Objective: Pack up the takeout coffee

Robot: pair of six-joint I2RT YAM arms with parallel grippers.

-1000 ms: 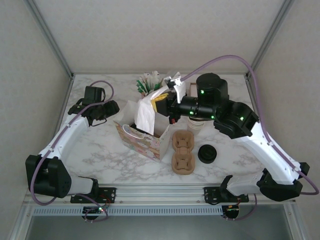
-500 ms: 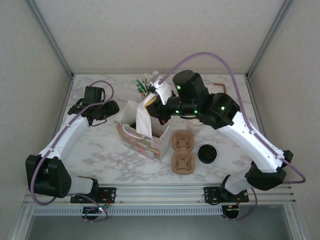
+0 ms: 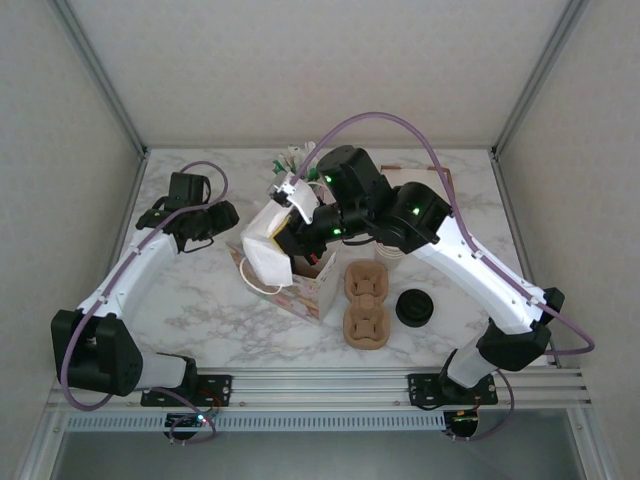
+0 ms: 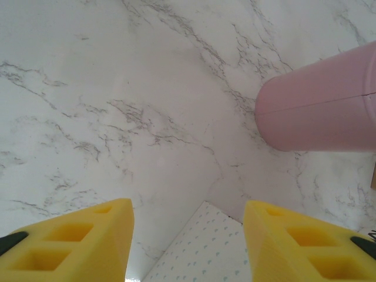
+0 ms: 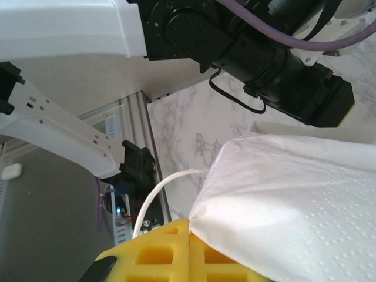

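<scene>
My right gripper is above the bag's opening (image 3: 309, 268), so next it should go down and tip its fingers down over that opening to let go of the napkin's corner.
My right gripper (image 3: 289, 241) hangs over the open paper bag (image 3: 300, 287) in the top view. Its yellow fingers (image 5: 164, 252) are shut on a corner of a white napkin (image 5: 294, 205). The napkin (image 3: 267, 254) droops over the bag's left half and covers part of the opening. The takeout coffee is hidden from me. My left gripper (image 3: 221, 218) hovers above the table's left, pointing at the bag. It stands open (image 4: 187, 207) with nothing between its fingers, and a corner of the dotted bag (image 4: 205, 249) lies below the gap.
A brown pulp cup carrier lies right of the bag. A loose black lid (image 3: 415, 307) sits beside it, and a stack of cream cups (image 3: 392, 252) stands under my right arm. Green-and-white packets (image 3: 290, 165) stand behind the bag. A pink cup (image 4: 320, 106) lies ahead of my left gripper.
My right arm has swung left and forward across the bag, carrying the napkin from the bag's back edge down over its left side. The left arm has stayed still.
</scene>
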